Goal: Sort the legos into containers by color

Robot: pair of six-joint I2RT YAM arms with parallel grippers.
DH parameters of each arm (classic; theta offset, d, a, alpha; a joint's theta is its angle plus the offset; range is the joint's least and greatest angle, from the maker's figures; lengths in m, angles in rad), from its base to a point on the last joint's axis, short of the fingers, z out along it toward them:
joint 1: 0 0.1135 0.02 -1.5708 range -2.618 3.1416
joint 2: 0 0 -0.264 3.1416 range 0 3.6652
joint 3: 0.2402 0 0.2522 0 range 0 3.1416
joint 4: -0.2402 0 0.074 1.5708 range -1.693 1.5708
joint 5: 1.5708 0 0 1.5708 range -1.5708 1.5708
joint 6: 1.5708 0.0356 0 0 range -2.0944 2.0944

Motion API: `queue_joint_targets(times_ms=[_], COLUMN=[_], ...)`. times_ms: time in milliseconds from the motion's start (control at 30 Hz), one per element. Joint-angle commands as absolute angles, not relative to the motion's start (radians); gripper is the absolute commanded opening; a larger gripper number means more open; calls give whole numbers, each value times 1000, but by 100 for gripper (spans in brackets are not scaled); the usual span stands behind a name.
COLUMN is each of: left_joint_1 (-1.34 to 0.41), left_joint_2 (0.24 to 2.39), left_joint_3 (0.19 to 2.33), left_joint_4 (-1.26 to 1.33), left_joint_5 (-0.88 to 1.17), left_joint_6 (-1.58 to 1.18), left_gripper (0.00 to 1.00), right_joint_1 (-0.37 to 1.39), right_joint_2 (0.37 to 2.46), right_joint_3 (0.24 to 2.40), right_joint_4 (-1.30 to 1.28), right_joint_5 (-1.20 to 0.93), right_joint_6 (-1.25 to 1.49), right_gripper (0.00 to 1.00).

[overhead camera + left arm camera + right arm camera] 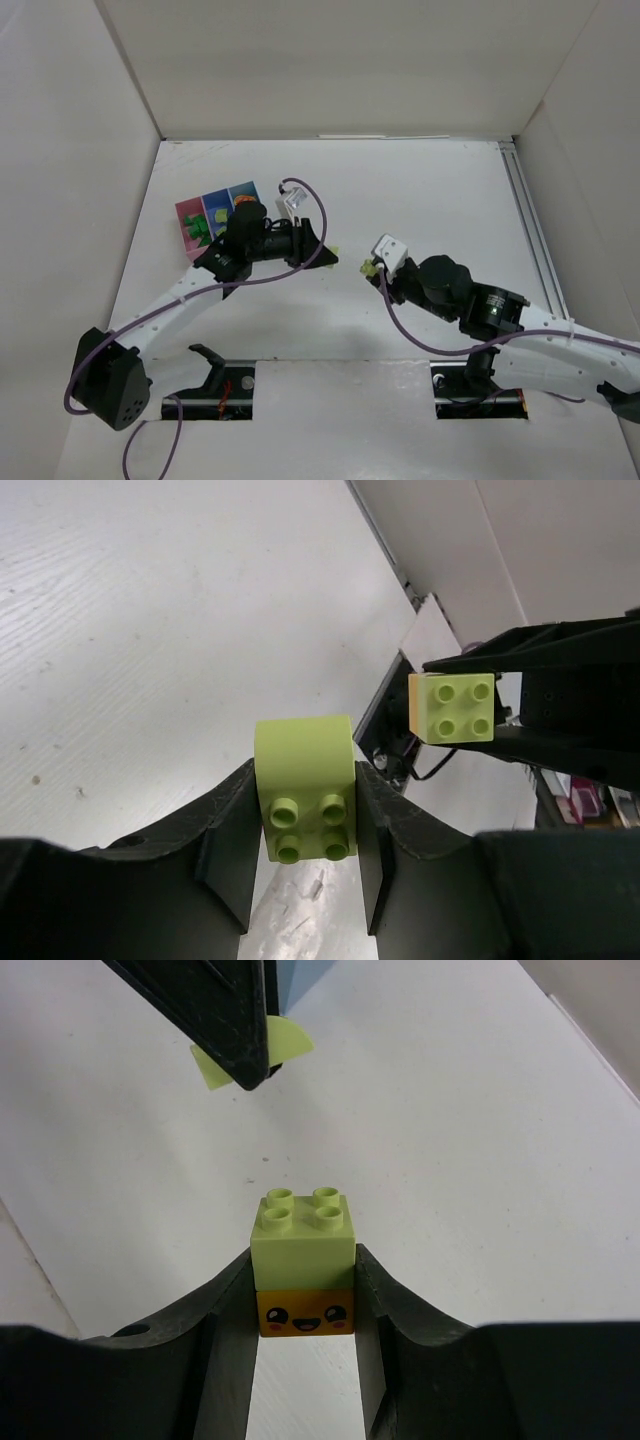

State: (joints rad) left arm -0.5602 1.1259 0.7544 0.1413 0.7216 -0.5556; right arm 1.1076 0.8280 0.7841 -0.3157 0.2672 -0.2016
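I should next move my left gripper to the left in the top view, over the middle container (217, 208), and let go of the light green lego, because light green shows inside the container.
My left gripper (327, 254) (305, 785) is shut on a light green lego with a rounded top (303, 785), held above the table's middle. My right gripper (372, 268) (305, 1275) is shut on a two-brick stack (305, 1260): a light green brick on an orange brick with a smiling face. The two grippers face each other, a small gap apart. The stack also shows in the left wrist view (452, 708). The containers (188, 212), one pink and two blue, sit behind the left wrist with green legos (197, 231) and an orange one (243, 203) inside.
White walls enclose the table on the left, back and right. A metal rail (530, 225) runs along the right side. The left arm's purple cable (318, 205) loops above its wrist. The arm bases (225, 385) sit at the near edge.
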Motion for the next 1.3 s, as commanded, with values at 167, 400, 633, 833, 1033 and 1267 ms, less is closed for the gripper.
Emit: queue_joint_targets(times_ms=[167, 400, 633, 833, 1033, 1267], left_joint_1=[-513, -273, -190, -147, -120, -120], left_joint_2=[1095, 1210, 1373, 1471, 1526, 1557], left_joint_3=[917, 1008, 1123, 1154, 1163, 1163], left_joint_4=[-168, -314, -400, -400, -390, -387], left_joint_5=[79, -179, -336, -357, -347, -347], left_joint_6=[-584, -673, -695, -684, -658, -649], left_gripper=[9, 8, 8, 11, 14, 36], right_joint_1=[1108, 1108, 1019, 957, 917, 907], right_joint_2=[874, 971, 1051, 1051, 1051, 1051], right_joint_3=[811, 831, 842, 842, 833, 833], right_joint_4=[-324, -305, -305, -296, -314, -314], right_joint_5=[330, 382, 368, 307, 298, 276], right_joint_6=[-155, -120, -74, -63, -54, -43], right_gripper=[0, 0, 0, 0, 0, 0])
